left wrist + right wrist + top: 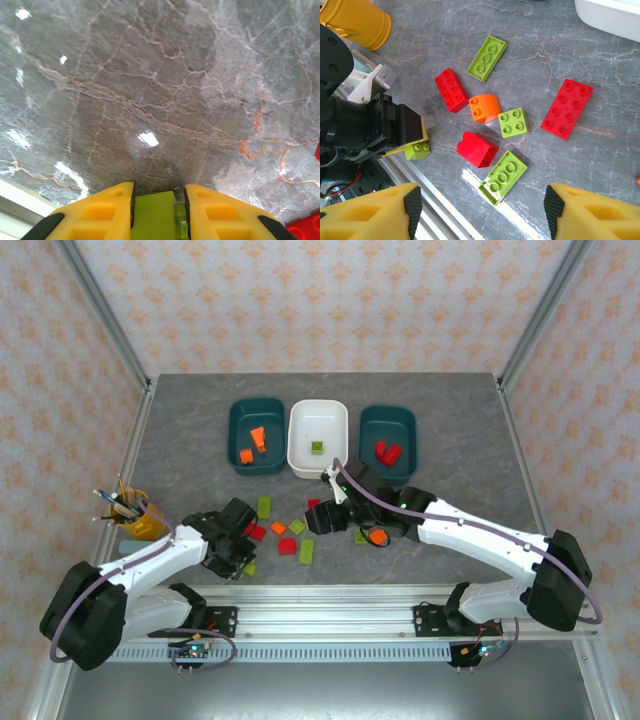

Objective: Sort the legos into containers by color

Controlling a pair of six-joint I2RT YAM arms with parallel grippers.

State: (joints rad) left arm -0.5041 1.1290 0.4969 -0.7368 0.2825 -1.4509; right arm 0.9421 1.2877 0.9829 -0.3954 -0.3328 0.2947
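Note:
I should raise my left gripper next and carry the lime green lego (248, 568) away from my base to over the white tub (293, 440), to let it go inside.
My left gripper (159, 200) is shut on a lime green lego (155, 217), low over the table near its front edge; the same pair appears in the top view, gripper (238, 558) and lego (248, 568). My right gripper (482, 210) hangs open above loose legos: a red block (477, 149), an upturned green oblong (503, 177), an orange piece (485, 107), a green square (513, 122) and a red oblong (567, 108). At the back stand the containers: a left teal tub (234, 440) holding orange legos, a white tub (293, 440) with one green, and a right teal tub (412, 440) with red.
A yellow pen cup (140, 518) stands at the table's left edge. An aluminium rail (320, 592) runs along the front edge, close to my left gripper. One more green lego (360, 536) and an orange one (378, 537) lie under the right arm.

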